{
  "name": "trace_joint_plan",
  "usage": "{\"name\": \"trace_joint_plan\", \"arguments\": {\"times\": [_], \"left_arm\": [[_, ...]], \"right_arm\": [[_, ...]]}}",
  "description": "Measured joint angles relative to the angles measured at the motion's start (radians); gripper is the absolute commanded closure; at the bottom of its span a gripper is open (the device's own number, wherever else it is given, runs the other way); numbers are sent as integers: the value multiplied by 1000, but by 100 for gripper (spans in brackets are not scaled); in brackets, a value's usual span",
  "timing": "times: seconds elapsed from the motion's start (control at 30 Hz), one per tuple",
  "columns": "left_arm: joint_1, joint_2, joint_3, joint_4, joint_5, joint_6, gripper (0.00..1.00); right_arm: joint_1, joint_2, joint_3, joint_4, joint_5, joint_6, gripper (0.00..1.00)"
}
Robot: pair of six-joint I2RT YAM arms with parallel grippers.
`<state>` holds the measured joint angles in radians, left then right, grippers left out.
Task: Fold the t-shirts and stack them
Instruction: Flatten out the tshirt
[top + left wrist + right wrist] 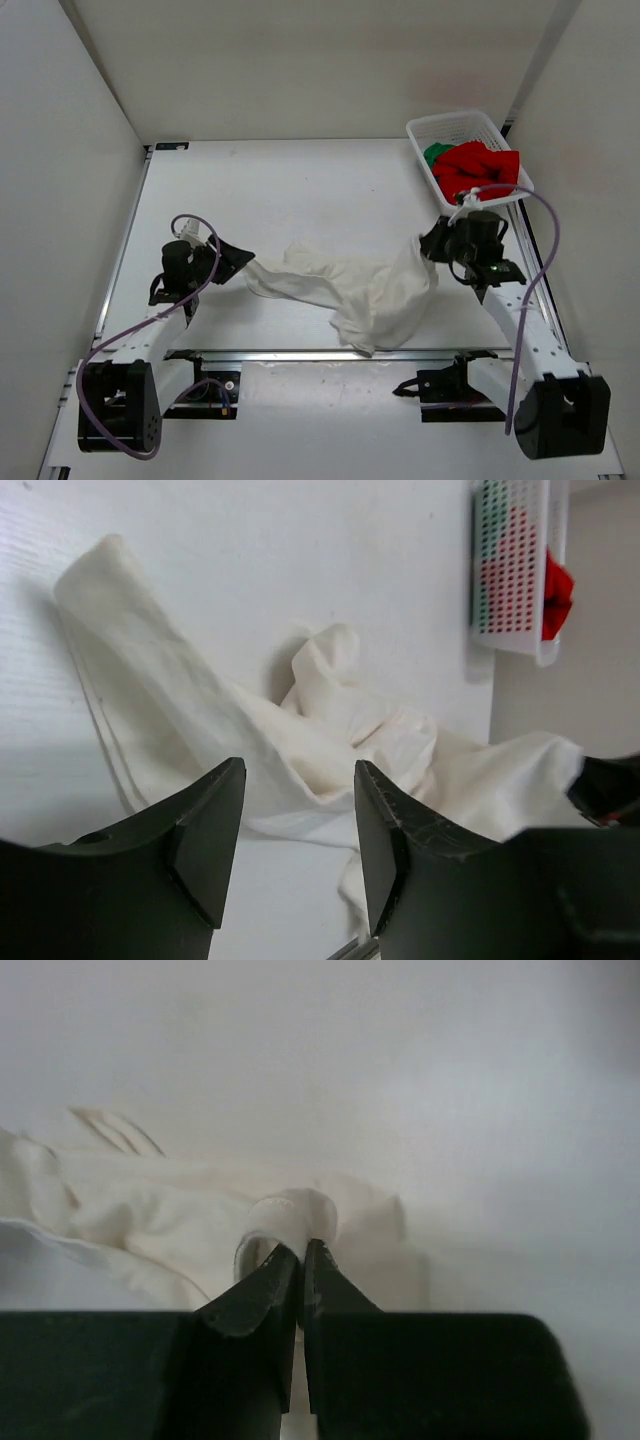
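My left gripper is going down and to the left in the top view next, onto the white t-shirt's narrow tip, because the t-shirt's fold stands off the table.
The white t-shirt lies crumpled on the table, stretched between the two grippers. My left gripper is open at the shirt's left end; in the left wrist view its fingers stand apart with the cloth just beyond them and nothing between them. My right gripper is shut on a fold of the white shirt's right edge and lifts it a little; the right wrist view shows the jaws pinching a loop of the cloth. The red t-shirt and green t-shirt lie bunched in the basket.
A white plastic mesh basket stands at the back right of the table, close behind the right gripper; it also shows in the left wrist view. White walls enclose the table on three sides. A metal rail runs along the near edge.
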<state>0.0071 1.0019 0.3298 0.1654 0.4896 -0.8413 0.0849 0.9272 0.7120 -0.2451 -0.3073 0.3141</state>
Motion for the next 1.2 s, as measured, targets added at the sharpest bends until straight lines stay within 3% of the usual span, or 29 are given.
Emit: {"name": "trace_joint_plan", "arguments": {"times": [0.1, 0.17, 0.23, 0.33, 0.4, 0.43, 0.53, 0.7, 0.83, 1.0, 1.2], "left_arm": [[-69, 0, -8, -39, -48, 23, 39], [-108, 0, -8, -67, -84, 40, 38], [-125, -1, -8, -89, -114, 55, 36], [-134, -7, -8, -125, -164, 77, 29], [-135, -19, -11, -150, -193, 90, 27], [-135, -29, -16, -162, -207, 98, 24], [-130, -56, -28, -184, -237, 110, 23], [-129, -57, -26, -206, -287, 124, 22], [-63, -35, -32, -170, -304, 92, 26], [56, 24, -76, -82, -321, -3, 31], [54, 122, -52, -13, -338, -69, 36]], "right_arm": [[-34, 105, -132, -2, -5, 64, 93], [-63, 140, -160, 0, -2, 105, 92], [-80, 146, -160, 15, 7, 132, 86], [-60, 145, -108, 11, 66, 154, 59], [-10, 145, -58, -16, 143, 151, 30], [27, 143, -34, -36, 195, 146, 27], [113, 104, -15, -96, 320, 134, 26], [184, -37, -47, -203, 409, 153, 36], [298, -101, -89, -226, 421, 175, 39], [404, -66, -114, -234, 404, 188, 39], [456, -68, -153, -211, 374, 196, 39]]}}
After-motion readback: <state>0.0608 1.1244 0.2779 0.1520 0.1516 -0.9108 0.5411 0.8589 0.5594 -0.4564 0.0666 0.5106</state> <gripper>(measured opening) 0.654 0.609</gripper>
